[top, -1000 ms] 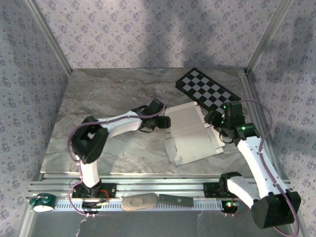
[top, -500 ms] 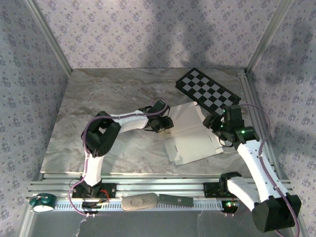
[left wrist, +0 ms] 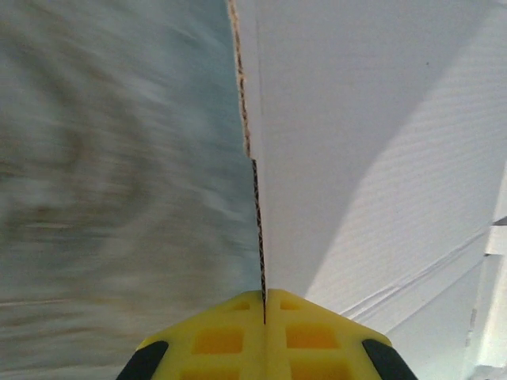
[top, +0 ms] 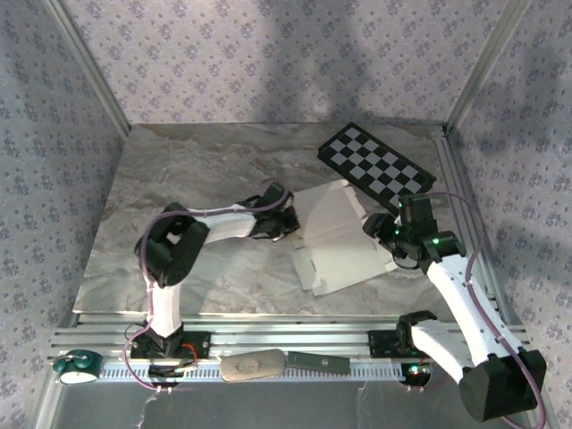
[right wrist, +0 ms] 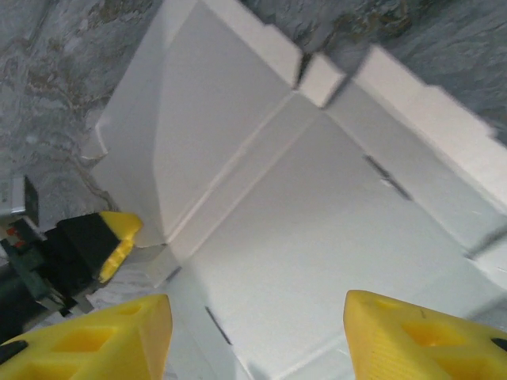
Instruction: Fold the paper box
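Observation:
My left gripper will pull the paper box (top: 344, 241) back from the checkerboard before releasing its edge.
The paper box (top: 344, 241) is a white card sheet with flaps, lying unfolded at the middle right of the marble table (top: 179, 179). Its left panel (top: 326, 210) stands tilted up off the table. My left gripper (top: 288, 223) is shut on that panel's left edge. In the left wrist view the yellow fingers (left wrist: 222, 340) meet on the thin corrugated edge of the paper box (left wrist: 380, 119). My right gripper (top: 390, 234) hangs open over the sheet's right side. Both its yellow fingertips (right wrist: 119, 332) stand wide apart above the paper box (right wrist: 317, 198), nothing between them.
A black-and-white checkerboard (top: 375, 161) lies at the back right, touching the sheet's far corner. On the front rail sit a teal roll (top: 76, 366), a beige oval piece (top: 253, 365) and a dark bar (top: 317, 362). Patterned walls close in the table.
The left gripper has shut on the sheet's left edge and lifted that panel from flat to tilted. The right gripper has drifted slightly left over the sheet.

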Robot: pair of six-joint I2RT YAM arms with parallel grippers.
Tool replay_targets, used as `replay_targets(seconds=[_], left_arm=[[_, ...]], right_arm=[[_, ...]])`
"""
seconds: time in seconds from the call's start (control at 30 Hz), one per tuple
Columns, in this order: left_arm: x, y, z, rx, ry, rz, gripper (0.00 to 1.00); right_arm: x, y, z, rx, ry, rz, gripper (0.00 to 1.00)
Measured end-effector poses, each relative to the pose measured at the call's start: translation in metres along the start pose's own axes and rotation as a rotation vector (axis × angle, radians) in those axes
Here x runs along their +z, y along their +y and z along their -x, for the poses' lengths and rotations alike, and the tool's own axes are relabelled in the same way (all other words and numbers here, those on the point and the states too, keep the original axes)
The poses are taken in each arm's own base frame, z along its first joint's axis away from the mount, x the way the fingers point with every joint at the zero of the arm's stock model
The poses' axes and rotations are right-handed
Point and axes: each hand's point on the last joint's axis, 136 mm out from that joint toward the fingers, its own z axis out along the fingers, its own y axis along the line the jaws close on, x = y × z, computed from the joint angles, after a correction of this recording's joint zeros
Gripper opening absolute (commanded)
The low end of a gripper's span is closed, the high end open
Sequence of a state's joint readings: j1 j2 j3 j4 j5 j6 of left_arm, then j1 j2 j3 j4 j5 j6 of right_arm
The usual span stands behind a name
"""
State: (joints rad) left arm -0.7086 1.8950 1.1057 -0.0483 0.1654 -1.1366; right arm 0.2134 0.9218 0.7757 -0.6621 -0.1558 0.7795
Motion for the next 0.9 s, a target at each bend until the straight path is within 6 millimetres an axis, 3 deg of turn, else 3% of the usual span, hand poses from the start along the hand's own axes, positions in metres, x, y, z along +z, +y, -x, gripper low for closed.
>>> replay_targets(seconds=[0.17,0.33,0.47,0.57,0.77,0.9], left_arm=[[-0.055,0.04,0.048,-0.211,-0.153,-0.052,0.0],[-0.1,0.06,0.044,-0.317,-0.253,-0.123,0.0],[-0.103,0.086,0.034,-0.385,-0.267,-0.116,0.0],[-0.1,0.102,0.029,-0.422,-0.265,-0.086,0.0],[-0.103,0.097,0.032,-0.436,-0.274,-0.113,0.0],[-0.105,0.095,0.033,-0.437,-0.278,-0.125,0.0]], right_arm=[[0.017,0.017,-0.015,-0.023,0.06,0.054,0.66],[0.047,0.022,-0.032,-0.028,0.155,0.053,0.67],[0.072,0.028,-0.041,-0.007,0.214,0.055,0.66],[0.088,0.042,-0.06,0.013,0.262,0.082,0.65],[0.103,0.032,-0.107,0.087,0.327,0.094,0.69],[0.109,0.037,-0.113,0.118,0.333,0.111,0.63]])
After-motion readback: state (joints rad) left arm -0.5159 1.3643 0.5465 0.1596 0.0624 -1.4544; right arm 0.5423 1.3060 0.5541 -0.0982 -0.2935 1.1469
